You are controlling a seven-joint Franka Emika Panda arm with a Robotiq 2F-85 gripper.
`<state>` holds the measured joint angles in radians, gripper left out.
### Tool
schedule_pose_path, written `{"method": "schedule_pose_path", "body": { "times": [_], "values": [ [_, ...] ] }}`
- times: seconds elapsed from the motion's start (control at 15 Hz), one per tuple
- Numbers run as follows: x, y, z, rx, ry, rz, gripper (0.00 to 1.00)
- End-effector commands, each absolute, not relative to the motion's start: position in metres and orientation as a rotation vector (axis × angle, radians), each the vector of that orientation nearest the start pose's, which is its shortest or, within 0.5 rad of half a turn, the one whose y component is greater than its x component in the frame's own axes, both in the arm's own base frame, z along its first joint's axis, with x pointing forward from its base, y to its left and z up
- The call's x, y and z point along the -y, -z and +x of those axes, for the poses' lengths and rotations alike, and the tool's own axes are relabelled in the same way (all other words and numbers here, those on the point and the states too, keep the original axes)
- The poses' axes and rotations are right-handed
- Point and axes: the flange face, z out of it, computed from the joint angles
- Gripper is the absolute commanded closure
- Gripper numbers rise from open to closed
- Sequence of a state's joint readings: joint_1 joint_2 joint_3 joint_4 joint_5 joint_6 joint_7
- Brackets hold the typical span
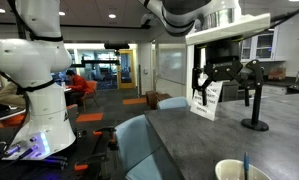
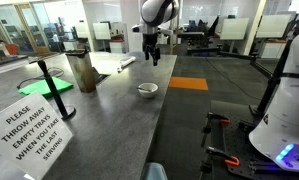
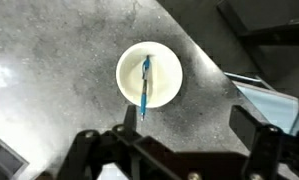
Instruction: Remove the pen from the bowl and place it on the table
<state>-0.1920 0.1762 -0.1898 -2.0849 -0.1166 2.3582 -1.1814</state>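
Next, my gripper moves down with open fingers around the pen's raised end [image 3: 143,107], which sticks out over the bowl's rim below my gripper.
The cream-white bowl [image 3: 165,62] stands on the dark grey table [image 3: 49,60]. The thin blue-teal pen [image 3: 145,86] lies in it, with one end sticking out over the rim. In the wrist view my gripper [image 3: 179,152] is open and empty, and the bowl lies ahead of its two black fingers. In both exterior views the gripper [image 1: 225,72] [image 2: 152,52] hangs well above the table, apart from the bowl [image 1: 229,167] [image 2: 147,90]. The pen [image 1: 245,160] stands up from the bowl at the frame's bottom edge.
A black post on a round base [image 1: 256,108] [image 2: 45,80] and a white sign [image 1: 207,98] [image 2: 33,132] stand on the table [image 2: 119,125]. A brown container [image 2: 85,72] is near the post. Blue chairs [image 1: 139,142] sit at the table edge. A white robot [image 1: 34,80] stands beside the table.
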Motion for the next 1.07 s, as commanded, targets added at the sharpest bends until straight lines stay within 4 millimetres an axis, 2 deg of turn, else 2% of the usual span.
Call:
{"method": "schedule_pose_path", "body": {
  "times": [0.0,0.47,0.73,1.0],
  "values": [
    [0.219,-0.330,0.558,1.476,0.069,-2.846,0.00],
    [0.253,-0.259,0.594,1.478,0.004,-2.775,0.00],
    [0.269,-0.236,0.610,1.447,0.021,-2.779,0.00],
    [0.276,-0.216,0.620,1.393,0.030,-2.794,0.00]
  ]
}}
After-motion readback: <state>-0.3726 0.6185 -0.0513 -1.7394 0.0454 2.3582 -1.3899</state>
